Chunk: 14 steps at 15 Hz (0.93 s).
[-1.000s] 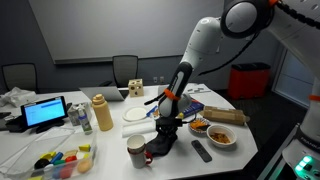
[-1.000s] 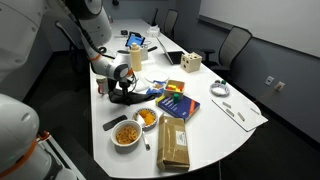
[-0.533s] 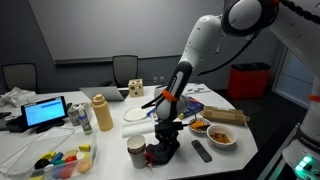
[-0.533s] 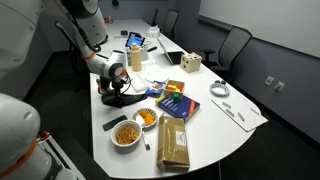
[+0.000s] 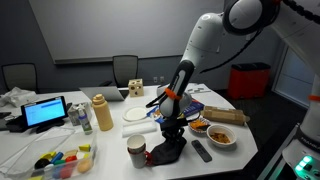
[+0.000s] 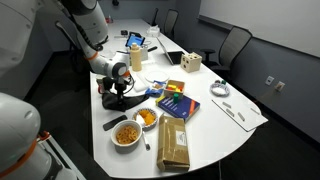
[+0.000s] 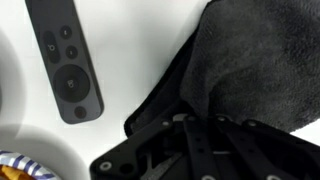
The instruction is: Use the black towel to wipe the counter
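I will next lift my gripper with the towel (image 5: 166, 152) and swing it outward over the counter (image 5: 137, 127) beside the white plate, where the white roll lies, because the towel is still down by the mug and the remote, short of that part of the counter. I will then lower the towel and let it go.
The black towel (image 5: 166, 152) lies bunched on the white table (image 5: 110, 145) near its front edge. It also shows in an exterior view (image 6: 118, 99) and fills the upper right of the wrist view (image 7: 262, 55). My gripper (image 5: 170, 136) points straight down onto the towel, shut on it and pressing it to the tabletop. It shows in an exterior view (image 6: 117, 90). In the wrist view the gripper (image 7: 200, 128) has its jaws close together, and the fingertips are buried in the cloth.
A black remote (image 7: 68, 62) lies just beside the towel (image 5: 201, 151). A mug with a handle (image 5: 136, 152) stands on the towel's other side. Snack bowls (image 5: 220, 135) (image 6: 127, 133), a brown box (image 6: 173, 145), a plate (image 5: 137, 115) and a yellow bottle (image 5: 102, 113) crowd the table.
My gripper has slid the towel a short way across the table, away from the mug and towards the remote. Nothing else has moved.
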Motion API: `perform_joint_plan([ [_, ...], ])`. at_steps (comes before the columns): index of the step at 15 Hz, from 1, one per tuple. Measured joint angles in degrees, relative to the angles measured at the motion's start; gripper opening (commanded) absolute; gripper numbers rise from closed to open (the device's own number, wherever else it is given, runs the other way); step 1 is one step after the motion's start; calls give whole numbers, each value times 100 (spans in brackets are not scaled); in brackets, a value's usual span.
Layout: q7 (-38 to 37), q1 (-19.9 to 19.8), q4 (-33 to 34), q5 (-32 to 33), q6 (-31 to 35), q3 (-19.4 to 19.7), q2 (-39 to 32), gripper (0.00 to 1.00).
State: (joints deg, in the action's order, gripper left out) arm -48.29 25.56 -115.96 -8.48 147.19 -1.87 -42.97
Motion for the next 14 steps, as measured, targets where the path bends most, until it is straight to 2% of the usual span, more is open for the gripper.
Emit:
perform_joint_plan([
  [3,-66,-16,31,21,-1,285,-7,2],
  [5,-149,-94,118,11,8,344,-51,2],
  [14,-689,-163,767,-202,273,-19,-354,2],
])
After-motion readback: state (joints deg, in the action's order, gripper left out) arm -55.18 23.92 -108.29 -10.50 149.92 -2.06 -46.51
